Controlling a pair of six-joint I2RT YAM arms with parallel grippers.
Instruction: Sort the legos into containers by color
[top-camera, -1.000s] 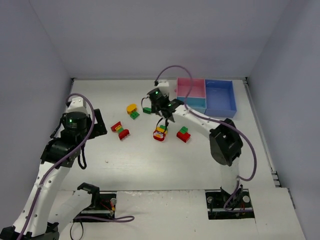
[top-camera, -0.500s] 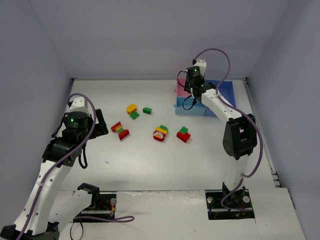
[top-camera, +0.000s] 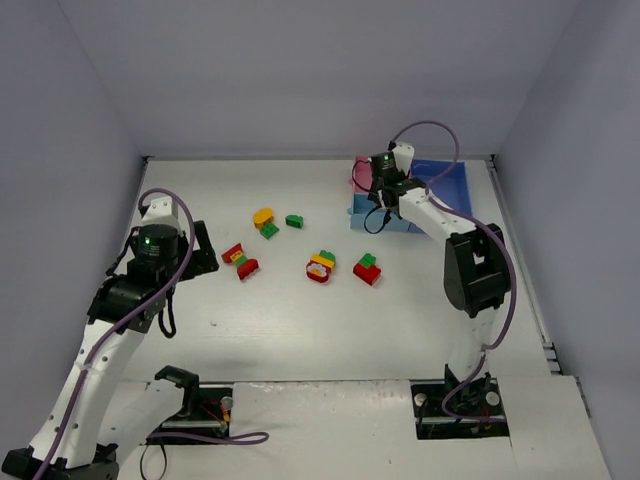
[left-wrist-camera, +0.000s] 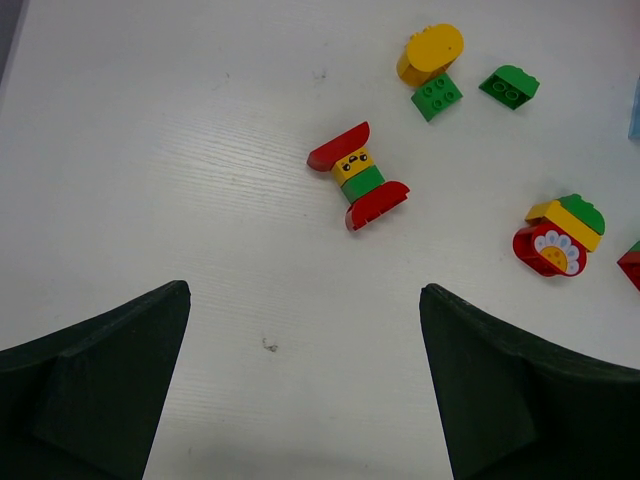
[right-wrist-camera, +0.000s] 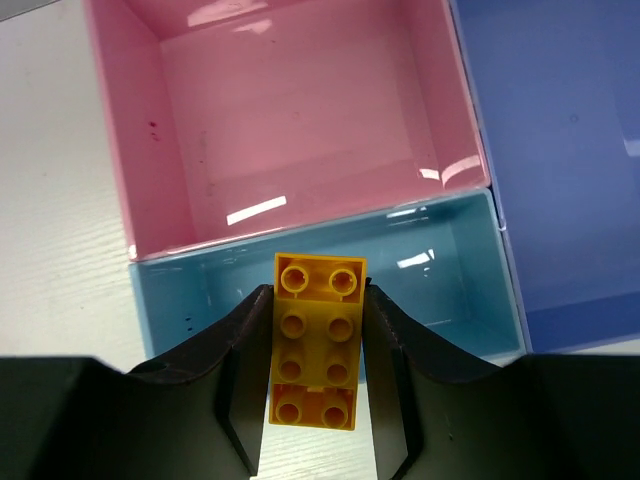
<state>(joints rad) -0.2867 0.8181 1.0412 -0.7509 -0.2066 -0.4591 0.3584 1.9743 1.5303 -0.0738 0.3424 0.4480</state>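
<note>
The robot's right gripper will next turn and go down toward the middle of the light blue tray (right-wrist-camera: 388, 280) to let go of the yellow-orange brick (right-wrist-camera: 317, 345), since the bottom of that tray is empty below.
My right gripper (right-wrist-camera: 317, 292) is shut on a yellow-orange lego brick (right-wrist-camera: 317, 345), studs facing the camera, held above the light blue tray (right-wrist-camera: 440, 290). The pink tray (right-wrist-camera: 290, 120) lies just beyond it and the larger blue tray (right-wrist-camera: 560, 150) to its right; all three containers look empty. In the top view that gripper (top-camera: 384, 192) hovers over the trays' left half. My left gripper (left-wrist-camera: 303, 290) stands open over bare table, short of a red-yellow-green clump (left-wrist-camera: 357, 176). Other legos lie loose: a yellow piece (left-wrist-camera: 430, 52), two green bricks (left-wrist-camera: 437, 95) (left-wrist-camera: 509, 85) and a flower-faced clump (left-wrist-camera: 558, 237).
A red and green clump (top-camera: 367, 268) lies right of the flower clump (top-camera: 321, 266). The right arm's purple cable (top-camera: 430, 128) loops above the trays. Grey walls close the table on the left, back and right.
My right arm has swung from the flower clump at mid-table over to the trays, carrying the yellow-orange brick. The left arm has barely shifted.
</note>
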